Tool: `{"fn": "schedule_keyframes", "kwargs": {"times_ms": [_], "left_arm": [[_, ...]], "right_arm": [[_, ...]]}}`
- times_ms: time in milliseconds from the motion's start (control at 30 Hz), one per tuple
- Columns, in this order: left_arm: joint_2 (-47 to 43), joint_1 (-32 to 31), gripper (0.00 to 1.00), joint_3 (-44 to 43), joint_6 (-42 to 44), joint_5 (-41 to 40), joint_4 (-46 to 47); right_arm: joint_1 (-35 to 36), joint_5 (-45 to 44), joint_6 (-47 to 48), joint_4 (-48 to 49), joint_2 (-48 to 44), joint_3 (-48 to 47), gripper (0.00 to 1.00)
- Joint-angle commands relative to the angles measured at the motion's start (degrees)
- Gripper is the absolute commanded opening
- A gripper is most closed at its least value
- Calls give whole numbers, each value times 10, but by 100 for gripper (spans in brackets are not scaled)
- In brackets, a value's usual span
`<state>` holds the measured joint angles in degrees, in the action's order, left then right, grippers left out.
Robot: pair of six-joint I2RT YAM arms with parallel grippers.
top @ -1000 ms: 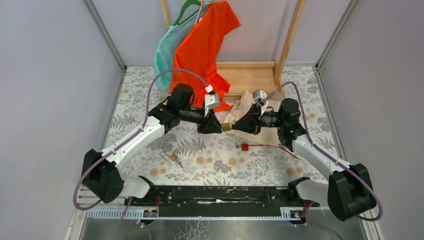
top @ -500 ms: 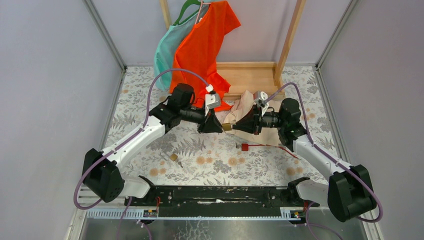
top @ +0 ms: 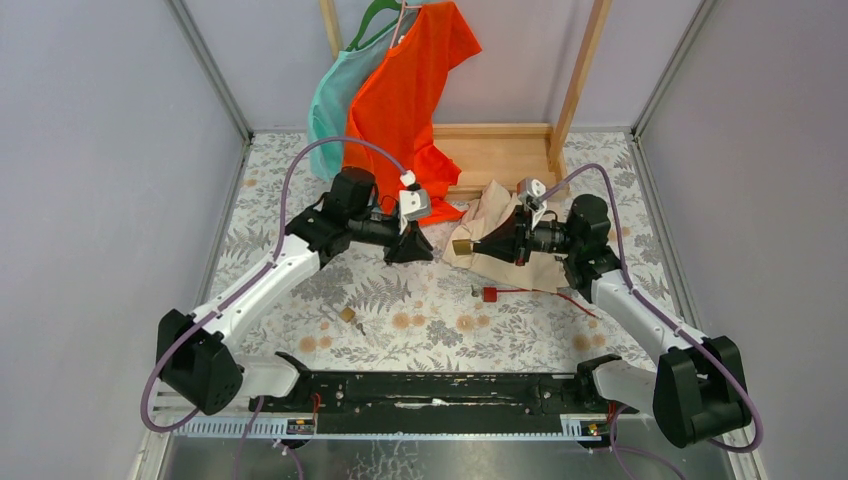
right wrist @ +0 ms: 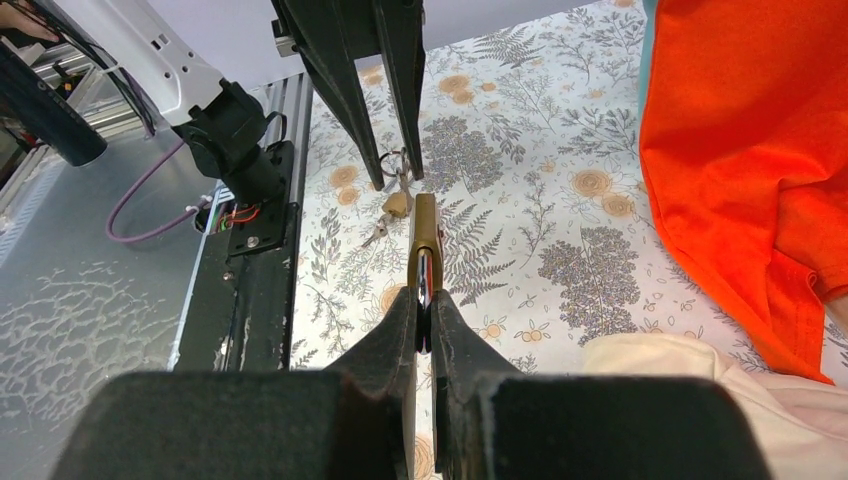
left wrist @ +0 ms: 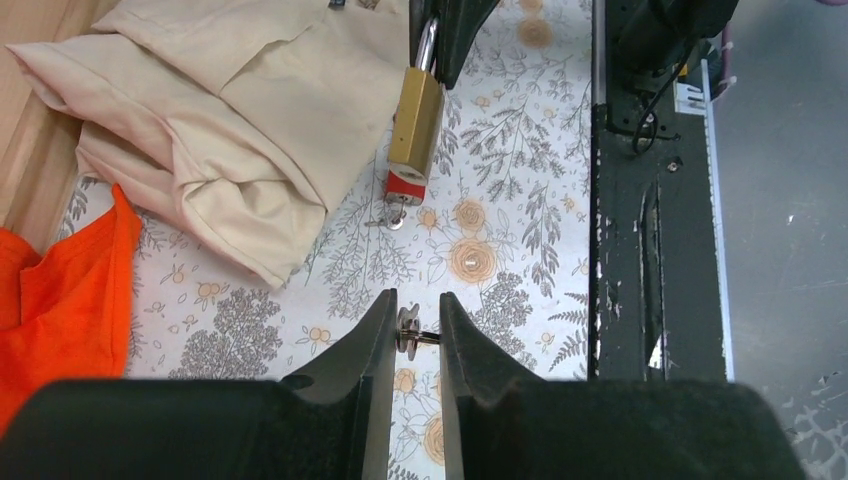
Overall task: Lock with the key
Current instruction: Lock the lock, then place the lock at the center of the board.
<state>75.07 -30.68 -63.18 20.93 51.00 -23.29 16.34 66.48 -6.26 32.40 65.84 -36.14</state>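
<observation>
My left gripper draws back, lowers and releases the key next on empty tabletop beside the printed orange flowers, below the gripper and back from it.
A brass padlock (right wrist: 424, 245) hangs in the air, and my right gripper (right wrist: 423, 300) is shut on its steel shackle. In the top view the padlock (top: 461, 246) sticks out left of the right gripper (top: 480, 247). A gap separates it from my left gripper (top: 430, 257). The left gripper (left wrist: 415, 298) is shut on a small metal key (left wrist: 408, 330), pinched between its fingertips with a ring on it. From the left wrist the padlock (left wrist: 415, 120) hangs ahead of the key, its bottom end facing me.
A red lock with keys (top: 489, 294) and a small brass lock (top: 347, 314) lie on the floral tabletop. Folded beige cloth (top: 500, 225) lies behind the right gripper. An orange shirt (top: 410, 80) hangs from the wooden rack (top: 500, 150). The black rail (top: 430, 390) runs along the near edge.
The two grippers were tip to tip at the padlock; now they have drawn apart, left arm going left, right arm going right with the padlock. The left jaws stayed shut on the key.
</observation>
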Motion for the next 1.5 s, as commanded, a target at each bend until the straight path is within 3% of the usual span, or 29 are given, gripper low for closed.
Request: {"fn": "schedule_keyframes", "kwargs": {"times_ms": [0, 200, 367, 500, 767, 1033, 1167, 1467], "left_arm": [[-23, 3, 0, 3, 75, -40, -67], [-52, 2, 0, 23, 183, -93, -174], [-89, 2, 0, 71, 216, -129, -209], [-121, 2, 0, 95, 215, -138, -221], [-152, 2, 0, 123, 207, -142, -226], [-154, 2, 1, 132, 214, -136, -229], [-147, 2, 3, 134, 218, -132, -225], [-88, 0, 5, 138, 245, -115, -209]], "right_arm": [[3, -17, 6, 15, 4, -11, 0], [73, -109, 17, -24, 50, -23, 0], [125, -176, -25, -8, 130, -40, 0], [176, -200, 5, -91, 209, -109, 0], [217, -197, -78, -87, 396, -224, 0], [233, -186, -128, -94, 498, -293, 2], [233, -184, -122, -133, 524, -323, 7], [230, -227, -28, -257, 521, -371, 37]]}}
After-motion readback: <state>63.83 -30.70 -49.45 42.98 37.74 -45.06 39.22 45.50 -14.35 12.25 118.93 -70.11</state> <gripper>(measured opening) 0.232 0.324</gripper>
